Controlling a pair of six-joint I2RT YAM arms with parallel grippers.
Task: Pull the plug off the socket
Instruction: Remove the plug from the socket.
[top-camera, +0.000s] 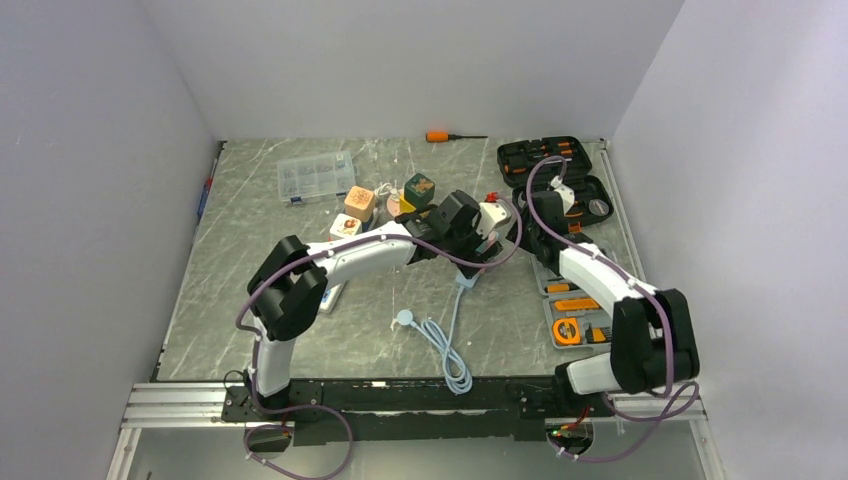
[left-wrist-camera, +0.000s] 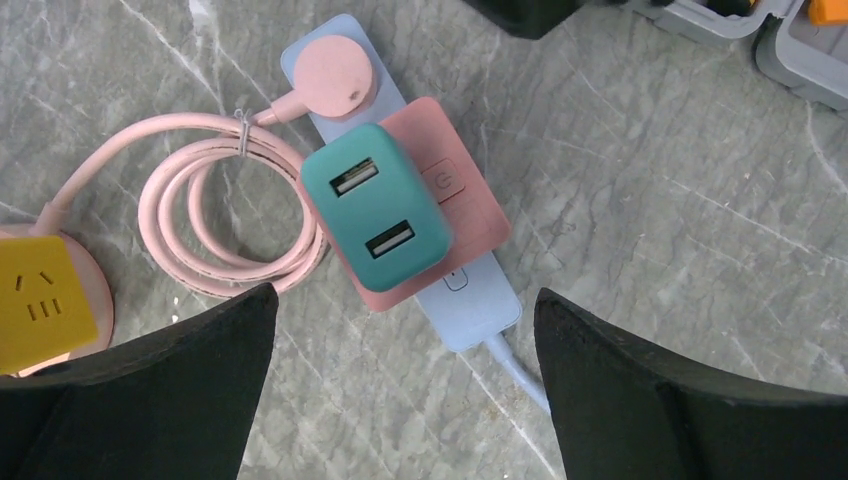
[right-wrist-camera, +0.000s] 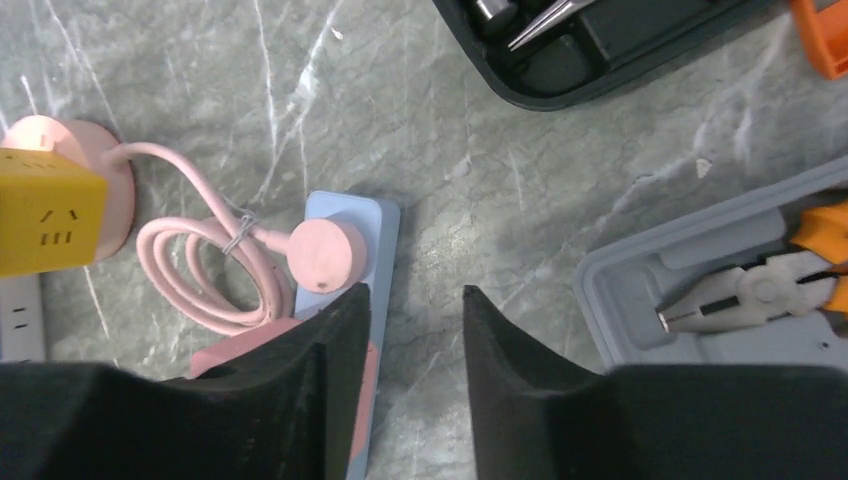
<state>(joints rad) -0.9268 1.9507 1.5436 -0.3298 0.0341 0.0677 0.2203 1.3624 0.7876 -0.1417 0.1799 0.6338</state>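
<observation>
I need to lower my left gripper until its open fingers are on either side of the adapter, then close on it, because the pink adapter (left-wrist-camera: 462, 195) is below, between the fingers.
A light blue power strip (left-wrist-camera: 482, 302) lies on the marble table. A round pink plug (left-wrist-camera: 326, 74) sits in its far end, its pink cord coiled beside it. A pink adapter (left-wrist-camera: 462, 195) carrying a teal USB charger (left-wrist-camera: 378, 205) sits in the strip's middle. My left gripper (left-wrist-camera: 405, 294) is open and hovers above the strip, its fingers either side of it and touching nothing. My right gripper (right-wrist-camera: 412, 293) is partly closed, still closing, and empty; its left finger (right-wrist-camera: 340, 330) is over the strip (right-wrist-camera: 386, 226) just below the pink plug (right-wrist-camera: 328, 255). In the top view both grippers (top-camera: 478, 238) (top-camera: 524, 222) meet mid-table.
A yellow cube socket on a pink base (left-wrist-camera: 40, 300) lies left of the strip. An open black tool case (top-camera: 555, 165) and a grey tool tray (top-camera: 575, 310) are on the right. The strip's blue cable (top-camera: 452, 350) runs toward the near edge. Blocks (top-camera: 360, 202) and a clear organizer box (top-camera: 316, 177) are at the back left.
</observation>
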